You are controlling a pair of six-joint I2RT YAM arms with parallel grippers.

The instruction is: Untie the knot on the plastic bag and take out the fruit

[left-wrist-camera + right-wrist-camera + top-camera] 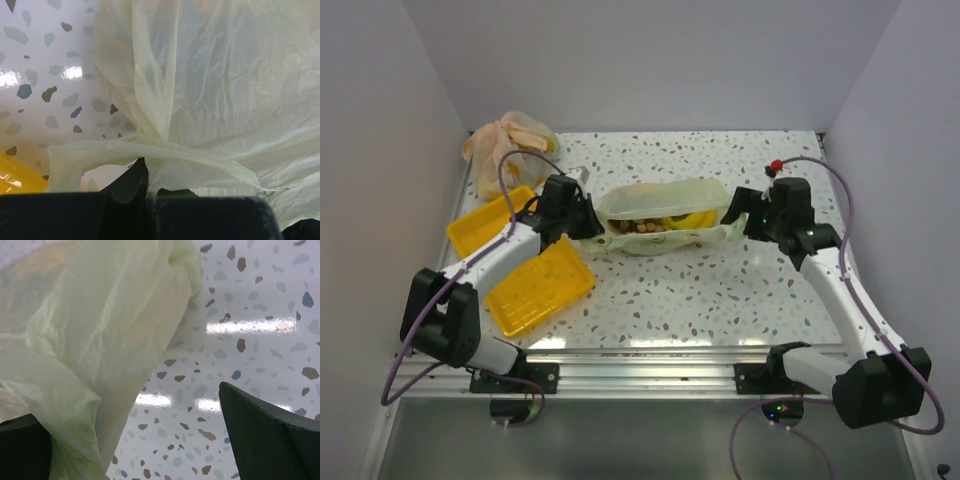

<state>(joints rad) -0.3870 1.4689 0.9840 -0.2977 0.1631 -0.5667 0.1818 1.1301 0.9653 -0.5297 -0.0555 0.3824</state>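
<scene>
The banana (693,218) already shows inside, so my left gripper next needs to carry the held fold a little outward and toward the bag's opened top (626,222), then release it there.
The pale green plastic bag (660,213) lies in the middle of the table, stretched wide between my two grippers. Through its opened top I see a yellow banana (693,218) and a cluster of small brown fruits (638,227); other fruit is hidden. My left gripper (588,222) is at the bag's left end, and in the left wrist view it (147,187) is shut on a fold of the bag (200,100). My right gripper (735,214) is at the bag's right end. In the right wrist view it (145,440) is open, with the bag (90,340) draped by its left finger (22,447).
A yellow tray (488,222) (540,285) lies at the left, under my left arm; its corner shows in the left wrist view (15,175). An orange-beige plastic bag (508,142) sits in the back left corner. White walls enclose the table on three sides.
</scene>
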